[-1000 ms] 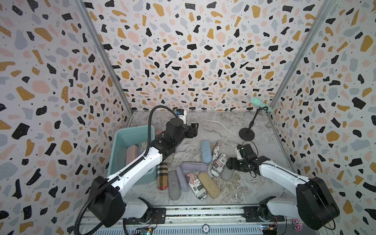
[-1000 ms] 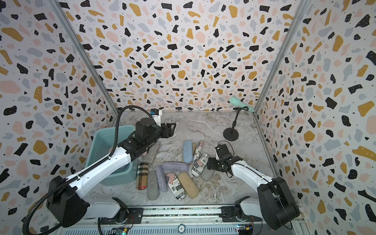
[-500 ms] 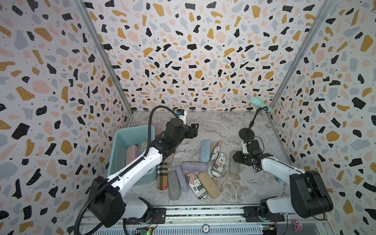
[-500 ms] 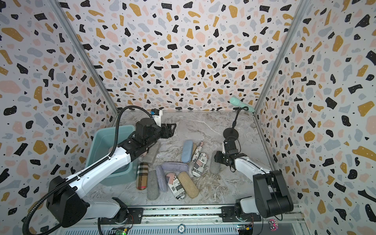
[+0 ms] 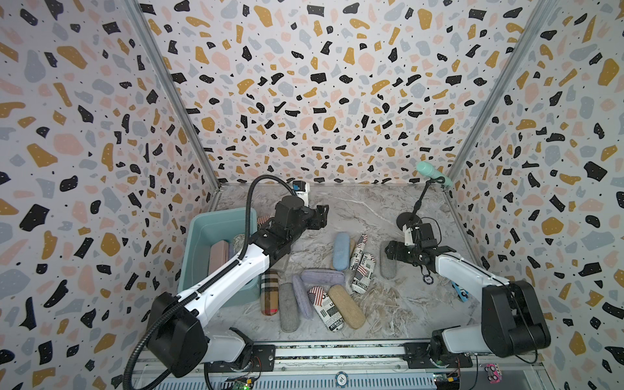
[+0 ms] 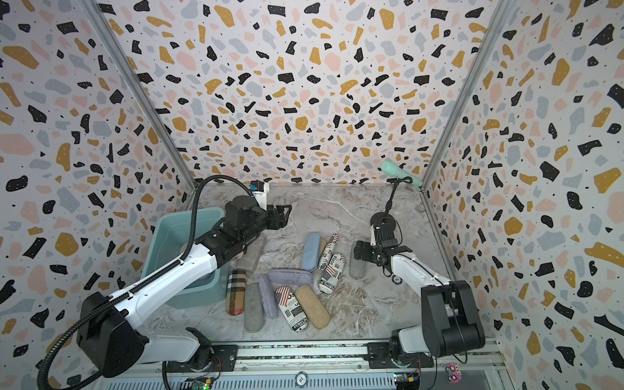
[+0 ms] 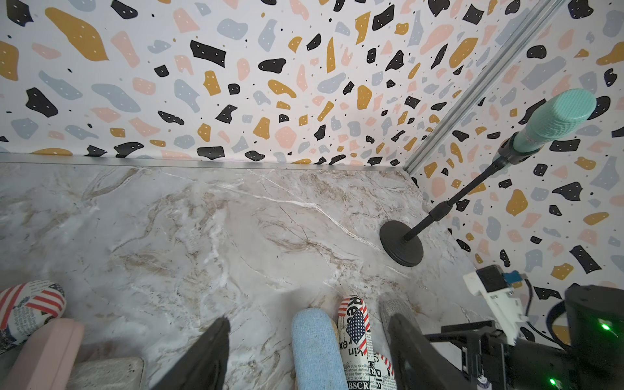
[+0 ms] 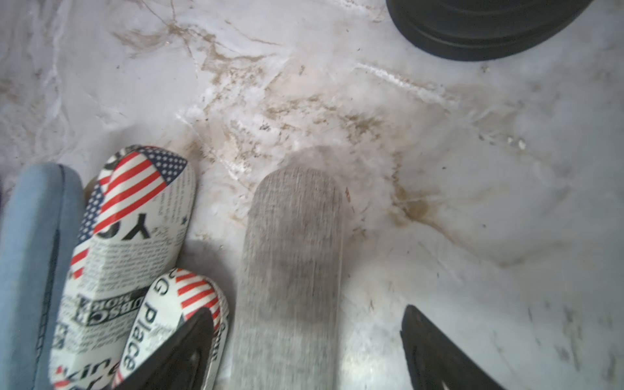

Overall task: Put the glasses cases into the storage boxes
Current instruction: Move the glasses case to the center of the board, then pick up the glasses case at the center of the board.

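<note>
The separate grey case's near end (image 5: 388,273) is below and back from the robot's right gripper, so the gripper should move back and down onto it, with its fingers already on both sides of the case's width.
The teal storage box (image 5: 202,224) (image 6: 169,224) stands at the left, with a pink glasses case (image 5: 217,256) and others inside. Several glasses cases lie mid-table: light blue (image 5: 341,251), newsprint with flags (image 5: 363,271), lavender (image 5: 322,277), plaid (image 5: 269,292), grey (image 5: 288,307), tan (image 5: 347,306). A separate grey case (image 5: 387,265) (image 8: 290,256) lies to their right. My right gripper (image 5: 388,251) (image 8: 307,312) stands open low over its end, one jaw on each side. My left gripper (image 5: 320,216) (image 7: 309,319) hangs open and empty past the box's far right corner.
A mint microphone (image 5: 434,172) on a black stand with a round base (image 5: 407,219) stands at the back right, just behind my right wrist. Terrazzo walls close in three sides. Another grey case (image 6: 252,254) lies against the box under my left arm.
My right gripper drew back toward the microphone base, opening a little wider. The grey case now lies lengthwise apart from the newsprint cases. The left arm has not moved.
</note>
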Motion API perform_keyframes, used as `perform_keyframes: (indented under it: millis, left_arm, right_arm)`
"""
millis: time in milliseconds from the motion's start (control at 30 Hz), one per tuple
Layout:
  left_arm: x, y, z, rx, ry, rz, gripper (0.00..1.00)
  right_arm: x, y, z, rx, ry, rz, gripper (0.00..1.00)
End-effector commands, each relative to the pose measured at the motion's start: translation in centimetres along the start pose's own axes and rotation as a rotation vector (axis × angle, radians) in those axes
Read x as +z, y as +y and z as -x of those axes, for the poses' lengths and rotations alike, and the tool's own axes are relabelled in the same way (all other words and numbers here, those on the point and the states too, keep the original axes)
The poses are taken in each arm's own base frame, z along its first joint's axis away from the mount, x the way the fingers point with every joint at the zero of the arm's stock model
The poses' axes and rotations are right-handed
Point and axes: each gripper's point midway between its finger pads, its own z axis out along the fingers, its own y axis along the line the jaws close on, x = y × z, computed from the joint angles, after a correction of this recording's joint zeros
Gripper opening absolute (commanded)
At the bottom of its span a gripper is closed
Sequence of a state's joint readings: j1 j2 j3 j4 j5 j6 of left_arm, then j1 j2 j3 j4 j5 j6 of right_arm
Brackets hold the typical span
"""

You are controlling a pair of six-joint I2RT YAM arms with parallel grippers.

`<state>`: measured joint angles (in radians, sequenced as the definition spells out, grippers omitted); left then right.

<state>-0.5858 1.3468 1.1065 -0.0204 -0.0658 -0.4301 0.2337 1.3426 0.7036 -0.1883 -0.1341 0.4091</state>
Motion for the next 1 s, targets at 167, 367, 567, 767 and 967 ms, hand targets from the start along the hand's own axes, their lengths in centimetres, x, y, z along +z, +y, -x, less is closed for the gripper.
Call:
perform_keyframes:
  millis: [167, 367, 567, 767, 967]
  left_arm:
    - [-0.1, -0.6, 0.4, 0.008, -0.017, -0.024, 0.76]
    - [-0.3, -0.5, 0.5, 0.014, -0.029, -0.023, 0.77]
    - [-0.2, -0.6, 0.4, 0.01, -0.025, -0.027, 0.78]
    - [-0.3, -0.7, 0.4, 0.009, -0.022, -0.032, 0.78]
    - [-0.3, -0.8, 0.3, 0.007, -0.019, -0.038, 0.79]
  right_arm:
    - [0.0, 0.1, -6.3, -0.06, 0.149, -0.115, 0.92]
    - [0.7, -0.2, -6.6, -0.066, 0.144, -0.155, 0.88]
    - [1.6, -0.7, -6.6, -0.051, 0.142, -0.171, 0.8]
    - [2.2, -0.9, -5.9, -0.052, 0.13, -0.166, 0.76]
    - [2.5, -0.4, -5.5, -0.064, 0.112, -0.135, 0.69]
